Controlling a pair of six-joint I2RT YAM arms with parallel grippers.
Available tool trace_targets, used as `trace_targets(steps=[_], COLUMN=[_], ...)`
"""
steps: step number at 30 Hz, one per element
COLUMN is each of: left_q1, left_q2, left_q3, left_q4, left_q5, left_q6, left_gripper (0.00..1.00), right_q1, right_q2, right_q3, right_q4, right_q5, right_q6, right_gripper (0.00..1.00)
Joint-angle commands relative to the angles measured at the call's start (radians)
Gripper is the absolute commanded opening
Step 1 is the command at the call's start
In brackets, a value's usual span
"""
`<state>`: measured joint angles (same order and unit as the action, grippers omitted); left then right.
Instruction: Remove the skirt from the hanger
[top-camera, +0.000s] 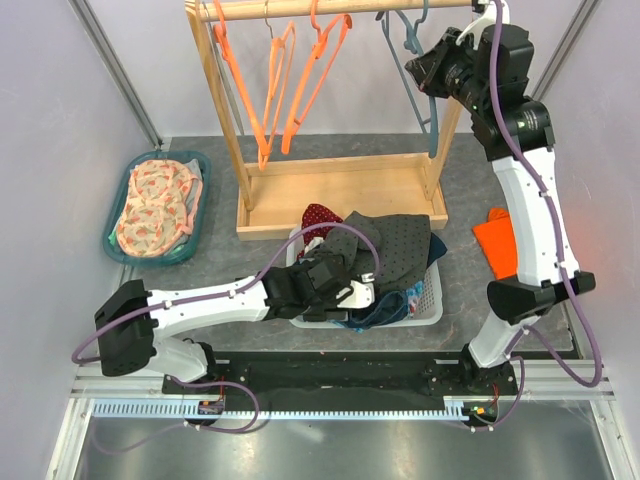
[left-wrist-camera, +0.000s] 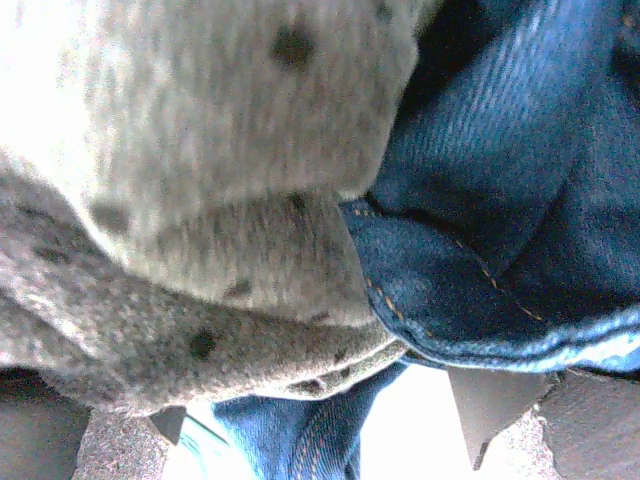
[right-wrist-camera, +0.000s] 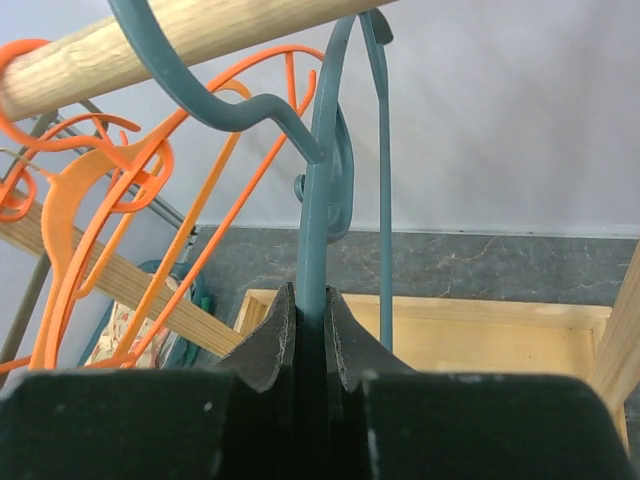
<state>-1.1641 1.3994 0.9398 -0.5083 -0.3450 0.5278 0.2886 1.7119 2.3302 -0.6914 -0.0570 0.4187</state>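
I need to move my right gripper slightly outward and down next and release the teal hanger (right-wrist-camera: 320, 200), because it hooks over the wooden bar and is bare of clothing.
The grey dotted skirt (top-camera: 392, 238) lies draped over the pile in the white basket (top-camera: 432, 306), off the hanger. In the left wrist view the skirt (left-wrist-camera: 200, 210) fills the upper left, close to the camera. My left gripper (top-camera: 368, 292) hovers low over the basket's front, and its jaws stand open (left-wrist-camera: 325, 415) with nothing between the fingertips (left-wrist-camera: 487, 400). Up at the wooden rail, my right gripper (top-camera: 428, 62) is shut (right-wrist-camera: 310, 322) on the teal hanger (right-wrist-camera: 320, 200), which hooks over the rail (right-wrist-camera: 200, 35) bare of clothing.
Blue jeans (left-wrist-camera: 500, 200) lie in the basket beside the skirt. Orange hangers (top-camera: 285, 80) hang on the wooden rack (top-camera: 340, 195). A teal basket (top-camera: 195, 215) of patterned cloth sits at the left. An orange garment (top-camera: 497, 240) lies on the table at the right.
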Motion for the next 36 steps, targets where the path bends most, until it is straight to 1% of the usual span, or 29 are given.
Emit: trace_targets(steps=[1, 2, 3, 4, 6, 8, 12, 16, 22, 25, 29, 32, 33, 35, 36], left_q1=[0.001, 0.001, 0.009, 0.021, 0.021, 0.021, 0.021, 0.02, 0.021, 0.021, 0.021, 0.021, 0.021, 0.021, 0.02], left_q2=[-0.039, -0.043, -0.081, -0.108, -0.137, -0.129, -0.135, -0.137, -0.12, -0.114, -0.116, -0.122, -0.122, -0.122, -0.117], left_q3=[0.008, 0.01, 0.008, 0.014, 0.043, 0.102, 0.146, 0.226, 0.327, 0.361, 0.387, 0.402, 0.409, 0.428, 0.439], left_q4=[-0.076, -0.058, -0.044, -0.038, -0.054, -0.079, -0.078, -0.079, -0.082, -0.09, -0.145, -0.192, -0.203, -0.229, -0.251], left_q5=[-0.015, -0.028, -0.029, 0.01, 0.014, -0.014, -0.045, -0.058, -0.075, -0.065, -0.023, 0.018, 0.04, 0.058, 0.07], left_q6=[-0.077, -0.071, -0.069, -0.066, -0.092, -0.115, -0.069, -0.031, -0.02, -0.005, 0.0, 0.001, 0.004, 0.011, 0.009], left_gripper=[1.0, 1.0, 0.99, 1.0, 1.0, 1.0, 1.0, 1.0, 1.0, 1.0, 1.0, 1.0, 1.0, 1.0, 1.0], right_q1=[-0.032, -0.037, -0.049, -0.054, -0.066, -0.071, -0.075, -0.075, -0.074, -0.074, -0.075, -0.074, -0.075, -0.075, -0.075], right_q2=[0.052, 0.061, 0.071, 0.084, 0.092, 0.104, 0.121, 0.115, 0.071, 0.051, 0.035, 0.019, 0.015, 0.008, 0.005], right_q3=[0.083, 0.089, 0.092, 0.09, 0.084, 0.083, 0.061, -0.014, -0.107, -0.143, -0.178, -0.203, -0.204, -0.203, -0.204], right_q4=[0.081, 0.088, 0.093, 0.099, 0.128, 0.145, 0.171, 0.185, 0.188, 0.179, 0.162, 0.162, 0.161, 0.158, 0.156], right_q5=[-0.04, -0.053, -0.059, -0.067, -0.096, -0.106, -0.132, -0.147, -0.135, -0.116, -0.099, -0.081, -0.075, -0.07, -0.058], right_q6=[0.035, 0.04, 0.051, 0.058, 0.083, 0.095, 0.129, 0.135, 0.109, 0.089, 0.071, 0.063, 0.06, 0.054, 0.051], right_gripper=[0.0, 0.0, 0.0, 0.0, 0.0, 0.0, 0.0, 0.0, 0.0, 0.0, 0.0, 0.25, 0.35, 0.45, 0.55])
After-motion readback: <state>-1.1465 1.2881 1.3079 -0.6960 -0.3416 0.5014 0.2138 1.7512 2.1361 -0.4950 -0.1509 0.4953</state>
